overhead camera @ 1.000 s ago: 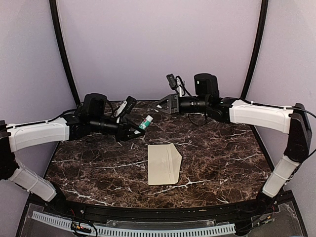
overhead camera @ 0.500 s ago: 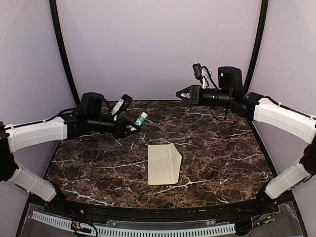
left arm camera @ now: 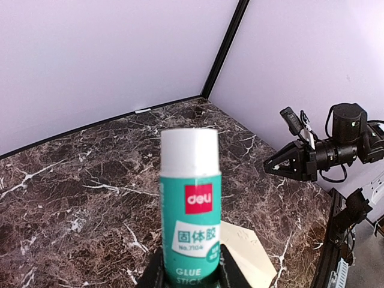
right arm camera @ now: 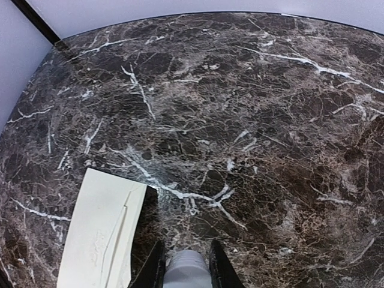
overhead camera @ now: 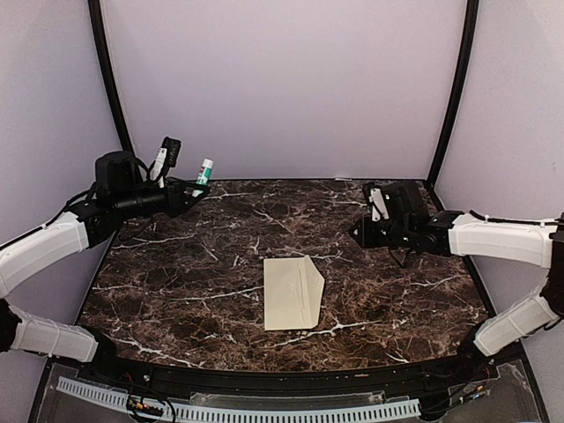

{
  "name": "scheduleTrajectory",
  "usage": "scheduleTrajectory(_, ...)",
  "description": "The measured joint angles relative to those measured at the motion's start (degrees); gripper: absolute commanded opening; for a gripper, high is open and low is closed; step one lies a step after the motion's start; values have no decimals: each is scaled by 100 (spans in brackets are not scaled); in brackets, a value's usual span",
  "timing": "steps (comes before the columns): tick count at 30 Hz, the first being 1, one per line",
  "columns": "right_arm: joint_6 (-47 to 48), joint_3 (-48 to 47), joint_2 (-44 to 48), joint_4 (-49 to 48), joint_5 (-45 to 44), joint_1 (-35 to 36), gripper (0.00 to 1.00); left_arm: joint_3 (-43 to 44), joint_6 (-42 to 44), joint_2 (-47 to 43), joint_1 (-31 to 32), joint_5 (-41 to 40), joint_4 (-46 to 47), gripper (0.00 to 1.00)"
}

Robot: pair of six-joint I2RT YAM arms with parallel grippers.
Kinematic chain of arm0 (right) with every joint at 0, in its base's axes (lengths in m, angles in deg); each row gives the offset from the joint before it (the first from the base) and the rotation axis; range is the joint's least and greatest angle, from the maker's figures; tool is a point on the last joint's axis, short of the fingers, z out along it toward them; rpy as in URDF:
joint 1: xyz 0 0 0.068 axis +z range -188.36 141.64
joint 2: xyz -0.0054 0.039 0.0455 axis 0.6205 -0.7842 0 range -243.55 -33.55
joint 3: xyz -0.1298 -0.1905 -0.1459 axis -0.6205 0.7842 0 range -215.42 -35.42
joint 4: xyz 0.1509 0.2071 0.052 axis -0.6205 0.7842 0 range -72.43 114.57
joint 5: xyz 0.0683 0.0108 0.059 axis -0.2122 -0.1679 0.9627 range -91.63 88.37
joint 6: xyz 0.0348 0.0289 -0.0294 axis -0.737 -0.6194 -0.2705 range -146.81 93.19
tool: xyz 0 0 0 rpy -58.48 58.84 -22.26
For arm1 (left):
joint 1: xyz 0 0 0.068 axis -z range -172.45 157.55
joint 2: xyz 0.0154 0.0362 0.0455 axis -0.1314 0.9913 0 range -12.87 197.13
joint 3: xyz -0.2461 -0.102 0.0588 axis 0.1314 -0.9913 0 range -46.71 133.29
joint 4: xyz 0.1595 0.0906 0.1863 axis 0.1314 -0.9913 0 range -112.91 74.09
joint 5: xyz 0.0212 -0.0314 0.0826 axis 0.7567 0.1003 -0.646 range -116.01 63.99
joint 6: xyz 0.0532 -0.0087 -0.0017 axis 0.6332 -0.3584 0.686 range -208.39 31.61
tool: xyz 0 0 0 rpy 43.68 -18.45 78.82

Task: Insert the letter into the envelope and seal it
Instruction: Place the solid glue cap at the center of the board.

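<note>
The pale grey ribbed cap [right arm camera: 186, 270] will go down with my right gripper to the bare marble below the gripper. I will let go of the cap there, since the spot is clear of the envelope.
The cream envelope [overhead camera: 293, 293] lies flat at the table's middle with its triangular flap open to the right. It also shows in the left wrist view [left arm camera: 246, 255] and the right wrist view [right arm camera: 96, 234]. The letter is not in view. My left gripper [overhead camera: 196, 187] is raised at the far left, shut on a green and white glue stick [overhead camera: 204, 172], seen close in the left wrist view [left arm camera: 191, 210]. My right gripper [overhead camera: 361, 236] is low over the table, right of the envelope, shut on a small pale grey ribbed cap [right arm camera: 186, 270].
The dark marble table [overhead camera: 176, 273] has a black rim at the near edge. Lilac walls and black corner poles [overhead camera: 110, 88] close in the back and sides. A perforated white strip [overhead camera: 238, 410] runs along the front.
My left arm has drawn back to the far left and lifted the glue stick. My right arm has swung from the back centre down to the right. The envelope has not moved.
</note>
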Motion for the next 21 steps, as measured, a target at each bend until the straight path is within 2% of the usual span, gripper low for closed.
scheduleTrajectory(9,-142,490,-726,-636,-728,0,12,-24,-31,2,0,-2,0,0)
scheduleTrajectory(21,-313,485,-1777,-1043,-916,0,16,-31,-81,2,0,0,0,0)
